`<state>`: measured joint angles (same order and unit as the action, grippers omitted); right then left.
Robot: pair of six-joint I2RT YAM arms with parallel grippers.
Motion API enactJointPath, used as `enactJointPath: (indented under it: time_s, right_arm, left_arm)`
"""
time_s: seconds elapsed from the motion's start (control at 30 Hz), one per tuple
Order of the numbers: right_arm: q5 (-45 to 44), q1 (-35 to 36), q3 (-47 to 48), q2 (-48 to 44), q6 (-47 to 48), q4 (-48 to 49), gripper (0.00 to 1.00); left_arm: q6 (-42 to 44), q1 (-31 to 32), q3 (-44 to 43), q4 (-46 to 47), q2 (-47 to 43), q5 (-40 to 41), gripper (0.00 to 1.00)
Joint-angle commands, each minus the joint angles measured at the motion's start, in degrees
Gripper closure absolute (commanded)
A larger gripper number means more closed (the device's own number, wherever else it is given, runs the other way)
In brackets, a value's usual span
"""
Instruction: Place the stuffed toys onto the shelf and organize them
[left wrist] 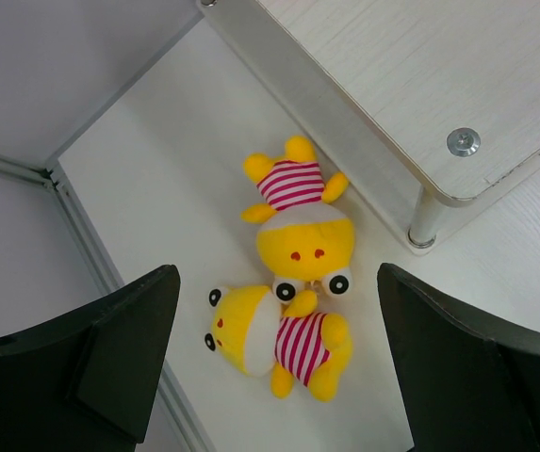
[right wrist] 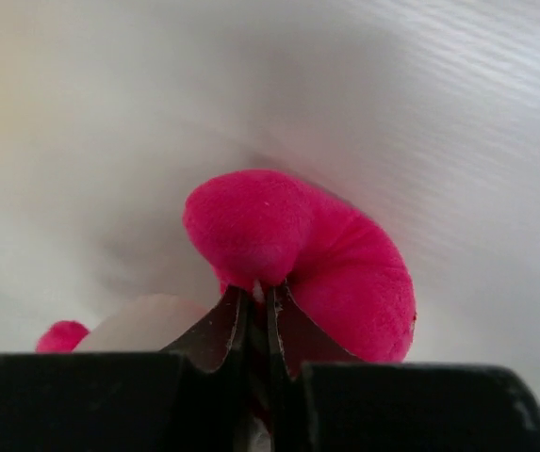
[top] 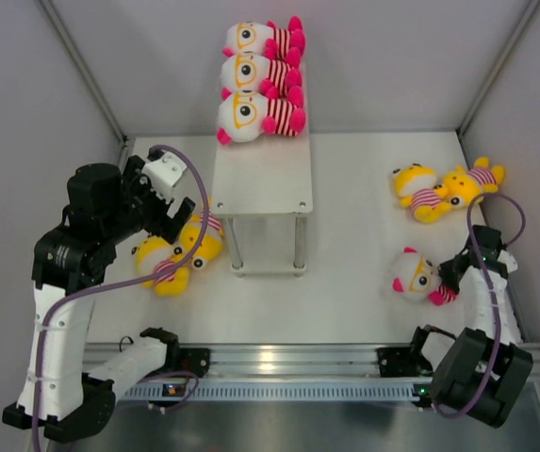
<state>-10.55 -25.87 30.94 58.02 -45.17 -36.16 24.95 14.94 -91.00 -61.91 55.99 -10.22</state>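
Note:
The right gripper raises the toy away from my base across to the shelf (top: 262, 193) next, beside the row's nearest white-headed toy.
The white shelf (top: 262, 193) stands mid-table with three white-headed toys (top: 255, 80) lying in a row on its far end. Two yellow toys (top: 177, 252) lie left of the shelf's legs; in the left wrist view one lies head-down (left wrist: 300, 226) and another (left wrist: 279, 337) sideways below it. My left gripper (left wrist: 279, 367) hangs open above them, empty. Two more yellow toys (top: 446, 190) lie at the far right. A white-headed toy (top: 416, 275) lies at the near right. My right gripper (right wrist: 262, 299) is shut on its pink limb (right wrist: 298, 250).
The shelf's corner, leg and a bolt (left wrist: 463, 141) show at the top right of the left wrist view. Grey walls and a metal frame post (top: 81, 66) enclose the table. An aluminium rail (top: 288, 358) runs along the near edge.

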Motion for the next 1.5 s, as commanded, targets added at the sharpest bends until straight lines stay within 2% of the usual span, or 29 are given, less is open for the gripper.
enactJointPath:
  time_s: [0.0,0.2,0.37,0.4,0.47,0.5,0.57,0.6,0.67,0.7,0.8,0.93,1.03,1.33,1.4,1.43,1.47]
  right_arm:
    - [12.9,2.9,6.0,-2.6,-2.5,3.9,1.0]
    - [6.9,14.1,25.3,-5.6,-5.7,-2.9,1.0]
    - [2.6,24.8,46.5,-2.0,-8.7,-6.0,1.0]
    - [1.2,30.1,49.5,-1.1,-9.0,-6.2,1.0]
    - [-3.7,35.9,57.0,1.3,-10.5,-5.9,1.0]
    - [-5.6,42.8,58.7,2.2,-10.9,-4.3,1.0]
    - [-10.5,50.1,62.8,5.6,-11.9,-2.4,1.0]
    - [-11.5,57.1,65.5,7.2,-12.0,-1.2,1.0]
    - [-13.3,63.1,68.5,13.0,-12.0,0.3,1.0]
    - [-13.6,68.3,72.1,15.0,-11.8,0.8,1.0]
    - [-16.3,75.4,78.2,23.4,-10.4,2.4,1.0]
    - [-19.2,78.9,80.1,27.5,-10.0,5.7,1.0]
    - [-21.9,80.5,81.0,29.3,-10.2,4.5,1.0]
    - [-31.1,84.2,75.4,25.0,-10.2,6.4,1.0]
    - [-32.2,85.5,74.9,24.9,-10.2,6.2,0.92]
    - [-32.2,85.8,74.8,24.9,-10.2,6.4,0.7]
    - [-32.2,86.2,74.7,25.1,-10.1,6.4,0.59]
  left_arm:
    - [0.4,0.3,-2.7,-2.2,-0.6,-1.3,0.09]
    - [1.1,0.3,-5.5,-5.5,-0.6,-2.7,0.09]
    - [1.2,0.3,-7.1,-6.6,-0.3,-1.6,0.09]
    - [1.2,0.3,-7.3,-6.7,-0.2,-0.9,0.09]
    - [1.2,0.2,-7.4,-6.6,0.0,0.8,0.09]
    - [1.2,0.2,-7.6,-6.6,0.2,1.3,0.09]
    - [1.0,0.2,-7.6,-6.6,0.2,2.2,0.09]
    - [0.8,0.2,-7.6,-6.6,0.3,2.1,0.09]
    - [0.5,0.2,-7.5,-6.6,0.3,1.5,0.09]
    - [0.4,0.2,-7.4,-6.6,0.3,1.4,0.09]
    - [0.2,0.2,-6.9,-6.6,-0.3,1.2,0.09]
    - [0.2,0.2,-6.2,-6.6,-1.0,1.2,0.09]
    - [0.5,0.2,-5.6,-6.6,-1.3,2.0,0.08]
    - [1.0,0.2,-5.3,-6.6,-1.3,2.3,0.08]
    - [1.1,0.1,-5.2,-6.6,-1.1,2.1,0.08]
    - [1.1,0.2,-5.2,-6.6,-1.1,1.9,0.08]
    - [1.1,0.2,-5.3,-6.6,-1.1,1.5,0.08]
